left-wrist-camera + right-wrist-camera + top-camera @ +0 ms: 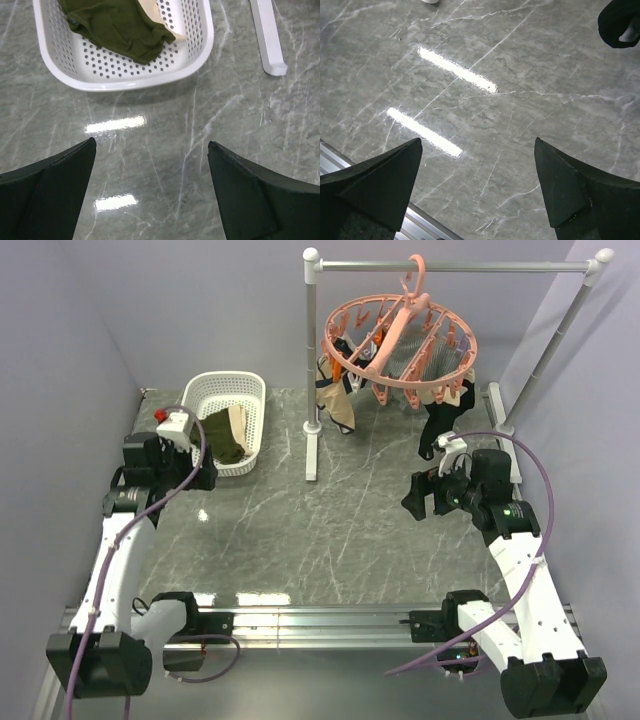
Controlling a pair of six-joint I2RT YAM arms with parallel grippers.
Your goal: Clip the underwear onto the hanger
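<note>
My left gripper should next move outward past the basket's near rim and down onto the beige waistband (238, 426) (152, 11), because it lies uncovered in the basket.
The olive-green underwear (222, 436) with a beige waistband lies crumpled in the white basket (252, 390) at the back left. It also shows in the left wrist view (115, 25), inside the basket (125, 84). The salmon-pink round clip hanger (400, 340) hangs by its hook from the grey rail at the back. My left gripper (207, 478) is open and empty just in front of the basket's near end; its jaws (151, 147) stand wide over bare table. My right gripper (411, 496) is open and empty over the table's right side (477, 145).
A tan garment (336, 405) and a black garment (440, 422) hang from the hanger's pegs; the black one's tip shows in the right wrist view (620, 22). The rail stand's post (312, 350) and white foot (267, 35) stand mid-back. An aluminium rail (320, 620) runs along the near edge.
</note>
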